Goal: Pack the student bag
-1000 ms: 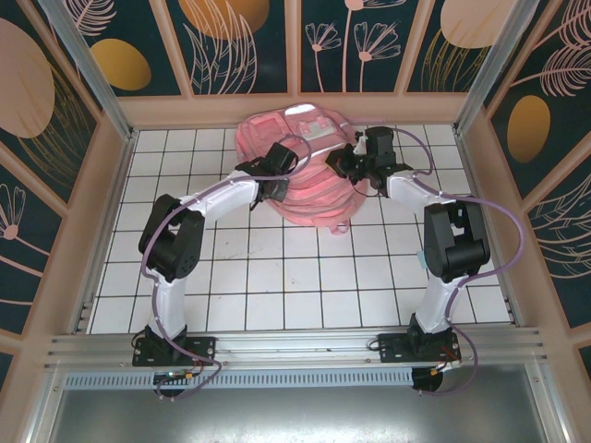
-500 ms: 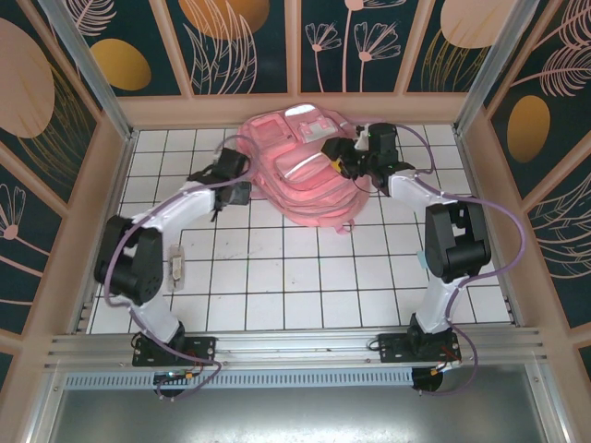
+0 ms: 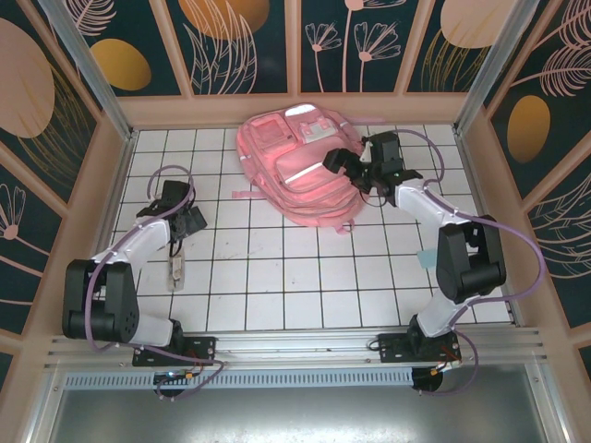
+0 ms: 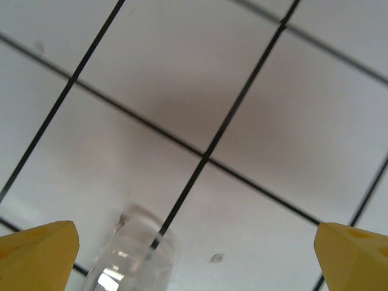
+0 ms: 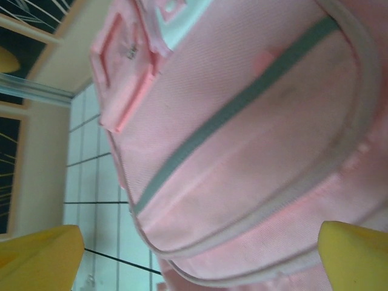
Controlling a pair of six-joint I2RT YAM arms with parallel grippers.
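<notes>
My left gripper should draw back and lower astride the clear plastic item (image 3: 176,269) (image 4: 131,260), since that lies on the tiles nearer my base than that gripper's open fingers.
The student bag (image 3: 294,171), a big pink backpack with silver strips, lies flat at the back middle of the tiled table. My right gripper (image 3: 335,164) hovers at the bag's right side, jaws wide open and empty. In the right wrist view the bag's pink fabric (image 5: 242,139) sits just beyond the open right gripper (image 5: 197,260). My left gripper (image 3: 187,223) is off to the left over bare tiles, apart from the bag and open. In the left wrist view the open left gripper (image 4: 197,257) has a small clear plastic item (image 4: 130,257) below it.
The clear item (image 3: 175,266) lies on the tiles just in front of the left gripper. A small teal thing (image 3: 422,261) peeks out beside the right arm. Dark teal, plant-print walls (image 3: 111,194) with beige frames enclose the table on three sides.
Both grippers let go of the bag and opened. The left arm swung away to the left and nearer; the right stayed by the bag, which settled flatter.
</notes>
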